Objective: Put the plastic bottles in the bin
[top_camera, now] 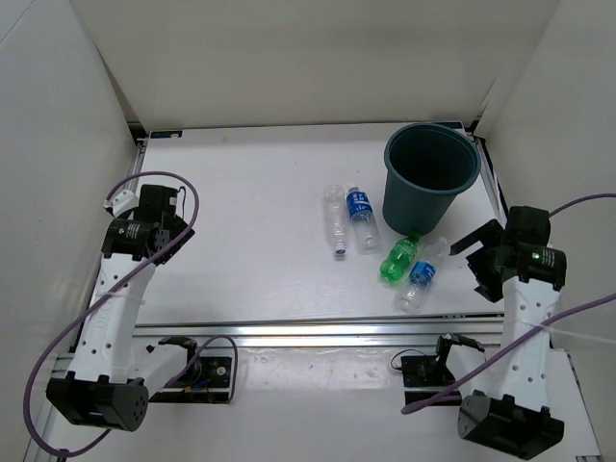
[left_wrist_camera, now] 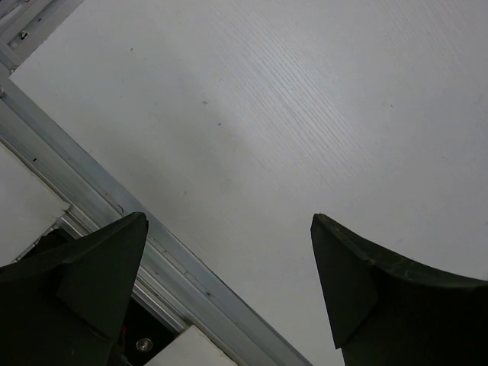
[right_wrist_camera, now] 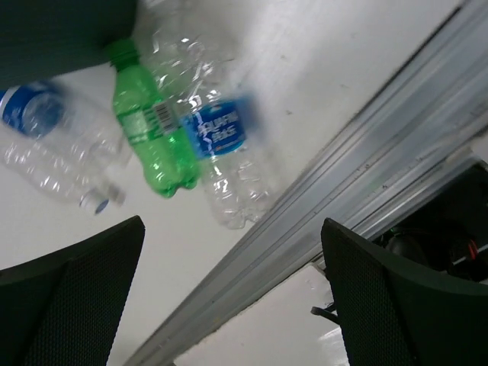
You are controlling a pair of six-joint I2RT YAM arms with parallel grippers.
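Observation:
The right gripper will go down to the left in the top view onto that blue-labelled bottle's bin-side end (top_camera: pixel 437 249) (right_wrist_camera: pixel 194 70), because the blue-labelled bottle by the green one is nearest.
The dark teal-grey bin (top_camera: pixel 414 207) stands upright at the back right; its wall fills the top left of the right wrist view (right_wrist_camera: pixel 61 30). Four bottles lie on the table in front of it. A plain clear bottle (top_camera: pixel 335 221) and a blue-labelled bottle (top_camera: pixel 362 218) lie side by side. A green bottle (top_camera: pixel 398 259) and a second blue-labelled bottle (top_camera: pixel 421 274) lie together nearer the bin. The right wrist view shows the green bottle (right_wrist_camera: pixel 149 133) and the blue-labelled bottle (right_wrist_camera: pixel 225 152). My right gripper (top_camera: pixel 481 255) (right_wrist_camera: pixel 232 222) is open and empty, right of them. My left gripper (top_camera: pixel 173 217) (left_wrist_camera: pixel 229 219) is open and empty, far left.
An aluminium rail (top_camera: pixel 318 332) runs along the table's near edge and shows in the right wrist view (right_wrist_camera: pixel 366 152). The near-edge rail (left_wrist_camera: pixel 114 221) also shows in the left wrist view. White walls enclose the table at the left, back and right.

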